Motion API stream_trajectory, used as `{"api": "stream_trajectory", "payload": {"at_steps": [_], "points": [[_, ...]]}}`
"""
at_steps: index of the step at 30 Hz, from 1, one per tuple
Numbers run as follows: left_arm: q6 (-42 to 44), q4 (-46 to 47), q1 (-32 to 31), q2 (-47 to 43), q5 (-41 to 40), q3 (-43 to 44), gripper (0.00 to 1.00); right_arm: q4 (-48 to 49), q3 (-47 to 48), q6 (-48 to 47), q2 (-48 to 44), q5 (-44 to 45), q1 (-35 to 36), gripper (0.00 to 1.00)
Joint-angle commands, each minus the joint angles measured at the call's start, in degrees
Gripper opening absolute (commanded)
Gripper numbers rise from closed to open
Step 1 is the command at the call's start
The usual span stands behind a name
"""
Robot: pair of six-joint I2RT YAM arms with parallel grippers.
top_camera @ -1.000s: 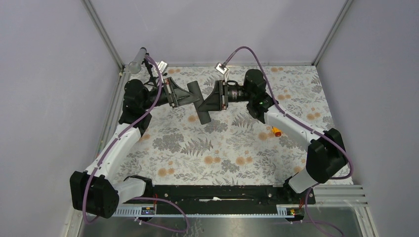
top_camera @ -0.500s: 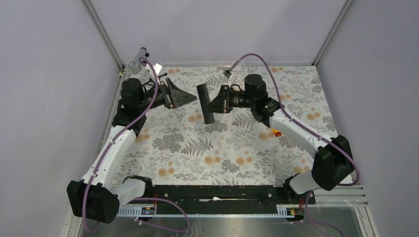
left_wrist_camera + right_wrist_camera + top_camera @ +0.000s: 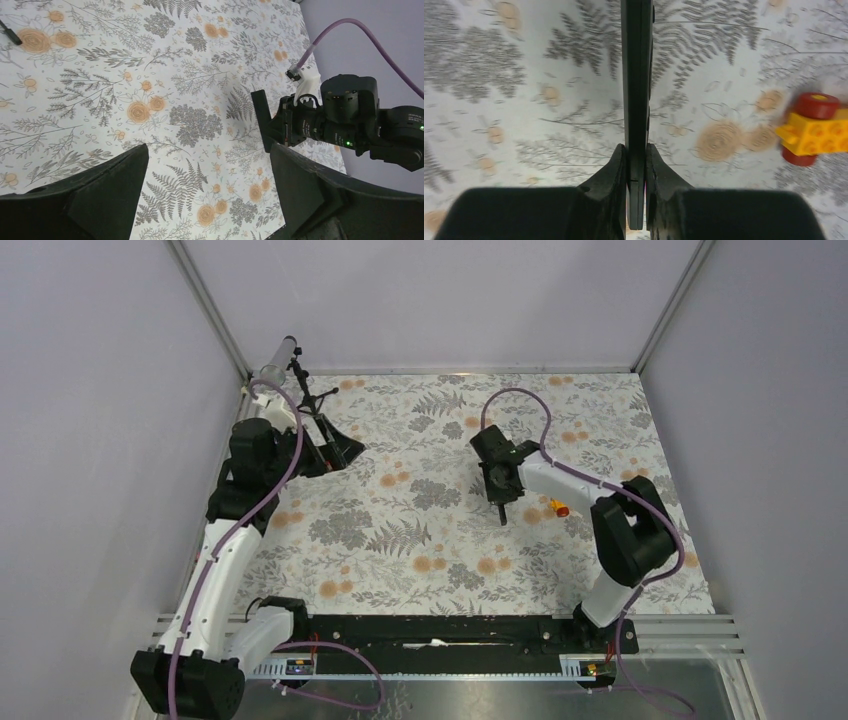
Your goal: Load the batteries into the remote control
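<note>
The right gripper lowers the remote onto a clear patch of floral cloth below the gripper next, beside the yellow toy brick car, and releases the remote.
The remote control (image 3: 636, 75), a slim black bar, shows edge-on in the right wrist view. My right gripper (image 3: 636, 161) is shut on its near end. From above, that gripper (image 3: 497, 488) points down at the table right of centre, and the remote's tip (image 3: 502, 513) pokes out below it. My left gripper (image 3: 340, 448) stands wide open at the back left with nothing between its fingers (image 3: 115, 185). Its camera sees the remote (image 3: 261, 117) from afar in the other arm's grip. No batteries show in any view.
A yellow toy brick car (image 3: 558, 506) with red wheels (image 3: 818, 105) lies just right of the remote. A black mini tripod (image 3: 303, 390) stands at the back left corner beside the left arm. A floral cloth (image 3: 420, 540) covers the table.
My left gripper opened, let go of the remote and drew back to the left. The right gripper closed on the remote and swung it down and to the right, toward the table.
</note>
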Motion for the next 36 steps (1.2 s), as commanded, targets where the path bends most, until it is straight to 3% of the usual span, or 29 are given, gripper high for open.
{"api": "stream_trajectory", "payload": {"at_steps": [1, 8, 12, 15, 18, 20, 26, 30, 36], "points": [[1.38, 4.47, 0.04, -3.41, -3.27, -1.78, 0.99, -5.89, 4.82, -2.55, 2.33, 9.74, -0.15, 0.00], [3.38, 4.02, 0.04, -3.59, -4.78, -0.19, 0.99, -8.10, 7.90, -1.73, 9.47, 10.64, 0.16, 0.01], [4.51, 3.33, 0.04, -3.80, -5.82, 0.23, 0.99, -8.88, 10.17, -1.45, 11.90, 10.55, 0.56, 0.11], [4.97, 2.97, 0.04, -3.94, -6.00, 0.70, 0.99, -8.78, 11.45, -1.40, 11.95, 7.70, 0.74, 0.26], [5.69, 2.26, 0.04, -4.41, -6.71, 1.34, 0.99, -5.97, 10.63, -2.20, 9.87, 0.61, 0.31, 0.52], [6.28, 1.28, 0.04, -4.91, -8.31, 2.17, 0.99, -4.62, 9.85, -1.86, 7.94, -4.10, -0.37, 0.61], [7.86, -3.42, 0.04, -4.16, -9.04, 5.81, 0.99, -2.03, 7.77, -1.56, 2.95, -12.05, -0.75, 0.64], [7.10, -4.33, 0.04, -5.26, -9.73, 5.74, 0.99, -2.59, 7.56, -0.82, 0.38, -12.22, -0.80, 0.64], [4.14, -11.41, 0.04, -4.77, -13.34, 8.15, 0.99, -1.61, 3.91, 1.07, -12.39, -3.34, -2.05, 0.68]]}}
